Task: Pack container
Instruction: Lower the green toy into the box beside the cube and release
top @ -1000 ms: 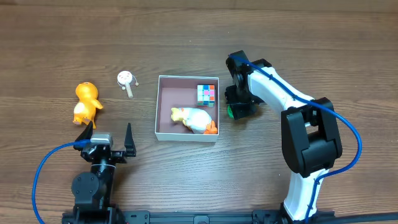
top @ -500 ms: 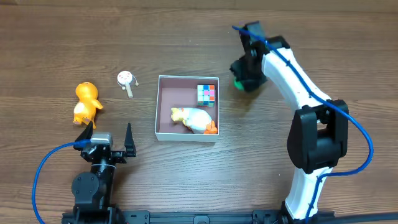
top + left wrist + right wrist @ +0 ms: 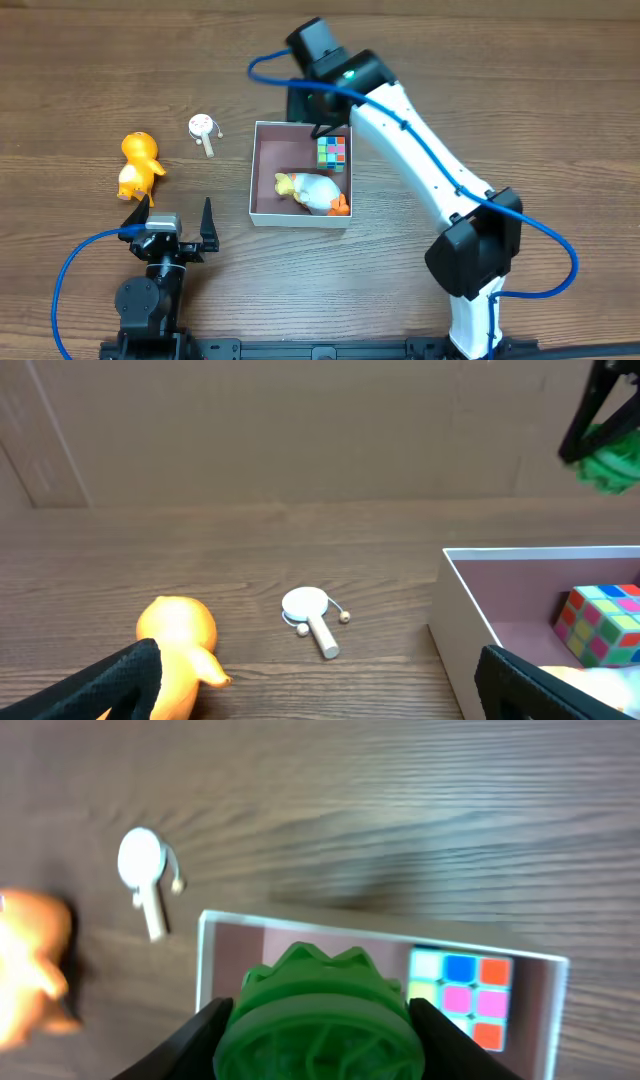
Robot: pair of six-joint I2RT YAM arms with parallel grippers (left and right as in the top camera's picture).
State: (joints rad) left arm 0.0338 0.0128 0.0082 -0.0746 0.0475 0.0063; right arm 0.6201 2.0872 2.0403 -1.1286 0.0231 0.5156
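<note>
The green toy goes back and down into the container (image 3: 262, 212) next, over the container's pink bottom beside the colour cube. My right gripper releases it there, as that spot is empty.
The container (image 3: 262, 212) is a square white-walled box with a pink inside. In it lie a colour cube (image 3: 332, 150) and a white and yellow duck toy (image 3: 312, 191). My right gripper (image 3: 318, 105) is above the box's far edge, shut on a green ridged toy (image 3: 316, 1018); the toy also shows in the left wrist view (image 3: 610, 457). In the right wrist view the box (image 3: 215, 925) and cube (image 3: 462, 999) lie below. My left gripper (image 3: 168, 215) is open and empty near the front left, with an orange duck (image 3: 178, 635) and the box wall (image 3: 455, 620) ahead.
An orange duck toy (image 3: 138, 165) lies at the left. A small white paddle toy (image 3: 203, 130) lies between it and the container, also in the right wrist view (image 3: 146, 875). The right arm (image 3: 430, 170) stretches over the table's right half.
My right gripper has lifted the green toy from the table right of the container and carried it left, to above the container's far edge. The left arm has not moved.
</note>
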